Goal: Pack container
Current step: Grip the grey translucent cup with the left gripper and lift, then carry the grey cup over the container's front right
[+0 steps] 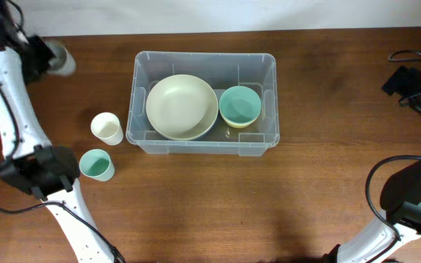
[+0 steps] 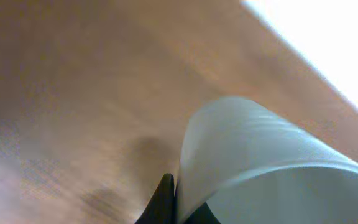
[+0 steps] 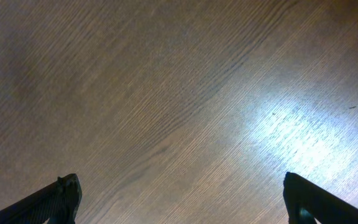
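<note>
The near gap between the bowls is open to the right of my left gripper in the overhead view. I will swing there next, lower and release the cup.
The container point(image 1: 141, 69) is a large clear tub at the table's middle, holding a cream bowl point(image 1: 182, 107) and a teal bowl point(image 1: 240, 106). My left gripper point(image 1: 46, 57) is at the far left back corner, well left of the tub. It is shut on the rim of a pale grey cup point(image 1: 63, 62). In the left wrist view the fingers point(image 2: 174, 200) pinch the cup wall point(image 2: 260, 155) well above the wood. My right gripper point(image 1: 400, 80) is at the far right, open and empty. In the right wrist view its jaws point(image 3: 180, 199) frame only bare tabletop.
A cream cup point(image 1: 107, 128) and a teal cup point(image 1: 96, 164) stand upright left of the tub, near the left arm's base. Cables lie at the right edge point(image 1: 415, 58). The table's back edge runs just behind the tub.
</note>
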Robot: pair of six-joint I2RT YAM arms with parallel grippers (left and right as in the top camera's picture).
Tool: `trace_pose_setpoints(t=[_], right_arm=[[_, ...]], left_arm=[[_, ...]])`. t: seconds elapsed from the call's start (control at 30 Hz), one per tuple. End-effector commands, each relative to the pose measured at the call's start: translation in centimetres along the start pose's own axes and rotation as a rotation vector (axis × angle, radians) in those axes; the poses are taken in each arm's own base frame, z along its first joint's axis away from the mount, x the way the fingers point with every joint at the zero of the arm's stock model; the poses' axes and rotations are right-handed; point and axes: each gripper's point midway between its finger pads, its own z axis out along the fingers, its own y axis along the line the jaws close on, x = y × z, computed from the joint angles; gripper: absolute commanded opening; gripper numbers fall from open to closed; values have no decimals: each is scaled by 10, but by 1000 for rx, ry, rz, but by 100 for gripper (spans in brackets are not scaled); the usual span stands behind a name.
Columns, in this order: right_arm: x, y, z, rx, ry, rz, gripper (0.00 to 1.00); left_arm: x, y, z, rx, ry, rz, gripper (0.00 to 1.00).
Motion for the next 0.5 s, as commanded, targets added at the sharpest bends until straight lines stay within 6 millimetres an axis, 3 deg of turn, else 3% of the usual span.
trace_pose_setpoints(t=[0.0, 0.13, 0.23, 0.37, 0.47], right_arm=[[1, -3, 6, 21, 9, -8, 99], [1, -3, 6, 21, 9, -8, 99], [1, -3, 6, 21, 9, -8, 99], [1, -3, 6, 21, 9, -8, 99], [1, -3, 6, 21, 9, -8, 99]], left_arm=[[6, -66, -70, 280, -79, 138, 1], [42, -111, -100, 379, -64, 333, 1], [79, -160, -114, 480, -36, 481, 1], [126, -208, -117, 519, 3, 642, 1], [154, -226, -106, 460, 29, 735, 1]])
